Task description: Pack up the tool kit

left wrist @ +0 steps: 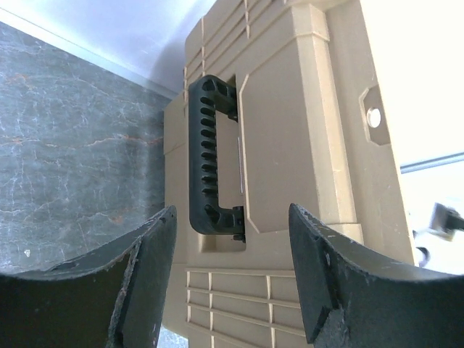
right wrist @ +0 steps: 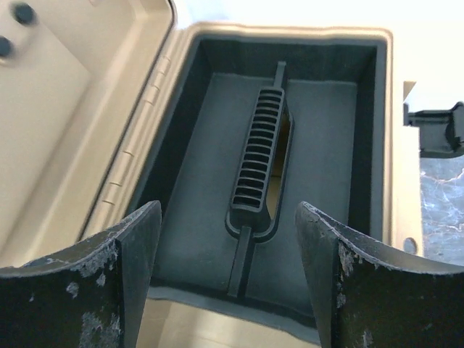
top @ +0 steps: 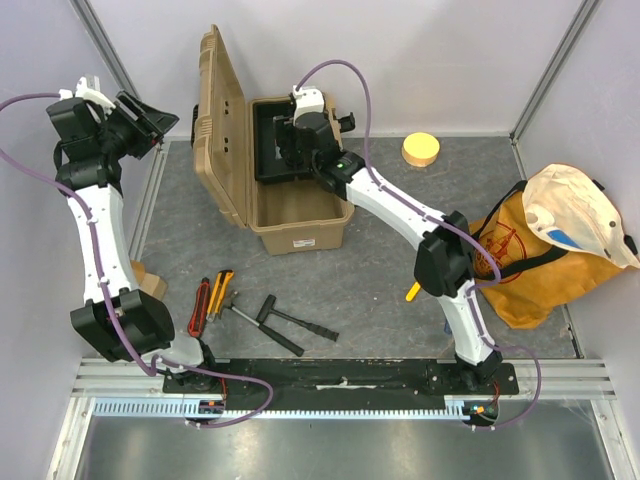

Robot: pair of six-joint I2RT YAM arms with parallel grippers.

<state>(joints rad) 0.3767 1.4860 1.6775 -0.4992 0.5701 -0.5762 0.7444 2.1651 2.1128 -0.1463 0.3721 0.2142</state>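
Observation:
My right gripper is open and the handle still lies ahead of its fingers, so it should go down into the tray next, with its fingers on both sides of the ribbed handle's near end (right wrist: 250,198).
The tan toolbox (top: 300,222) stands open, its lid (top: 222,110) upright on the left. A black inner tray (top: 268,150) lies in the far end of the box. My right gripper (top: 296,128) hovers over the tray (right wrist: 196,181), open, with the tray's ribbed handle (right wrist: 261,152) just ahead of the fingertips and nothing between them. My left gripper (top: 150,118) is open, apart from the lid's outer face, facing the black top handle (left wrist: 210,156). Red-handled (top: 200,305), yellow-handled (top: 221,292) and black (top: 285,320) hand tools lie on the mat near the front.
An orange-yellow fabric bag (top: 545,250) with its pale inner lining showing sits at the right. A yellow round roll (top: 421,149) lies at the back. A small yellow thing (top: 412,291) shows under the right arm. A wooden block (top: 150,282) lies beside the left arm.

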